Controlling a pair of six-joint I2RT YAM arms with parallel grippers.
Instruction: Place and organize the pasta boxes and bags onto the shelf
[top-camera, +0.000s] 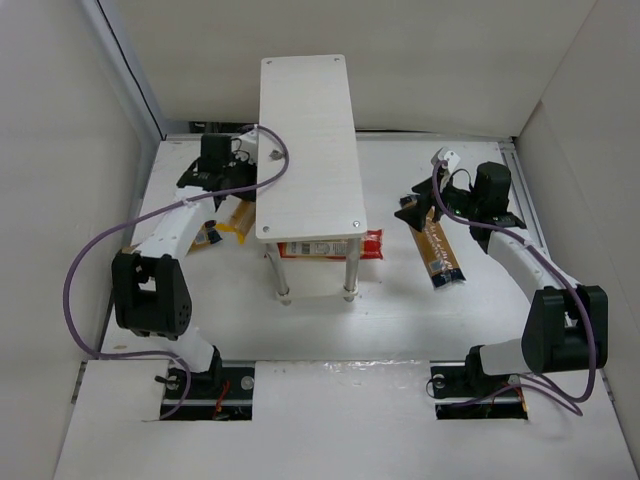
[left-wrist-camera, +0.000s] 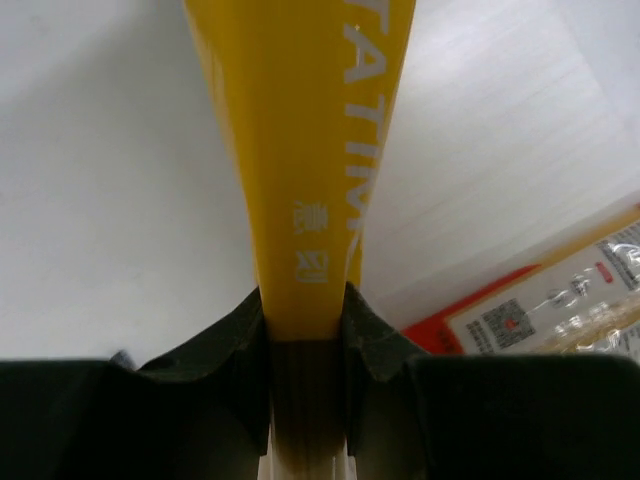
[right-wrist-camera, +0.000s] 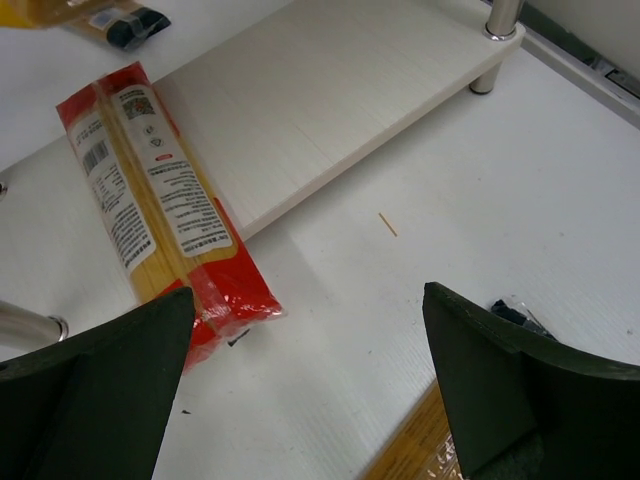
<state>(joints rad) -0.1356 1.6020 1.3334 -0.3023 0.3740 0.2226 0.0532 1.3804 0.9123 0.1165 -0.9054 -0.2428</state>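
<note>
My left gripper needs to move toward the shelf and down first, to get the yellow pack onto the lower board, bare beside the red pasta bag.
A yellow pasta pack (left-wrist-camera: 300, 150) with white lettering stands on edge between the fingers of my left gripper (left-wrist-camera: 305, 320), which is shut on it. From above, that gripper (top-camera: 228, 188) sits just left of the shelf (top-camera: 310, 150), with the yellow pack (top-camera: 240, 215) beside it. A red pasta bag (right-wrist-camera: 160, 200) with a white label lies on the shelf's lower board (right-wrist-camera: 330, 100), one end overhanging onto the table. My right gripper (right-wrist-camera: 310, 380) hangs open above the table, right of the shelf. A golden-brown pack (top-camera: 440, 250) lies below it, its edge (right-wrist-camera: 420, 450) by the right finger.
Another golden pack with a dark end (top-camera: 205, 238) lies on the table left of the shelf. The shelf's silver legs (top-camera: 350, 275) stand at the front. White walls (top-camera: 60, 150) close the table in on the left, the back and the right.
</note>
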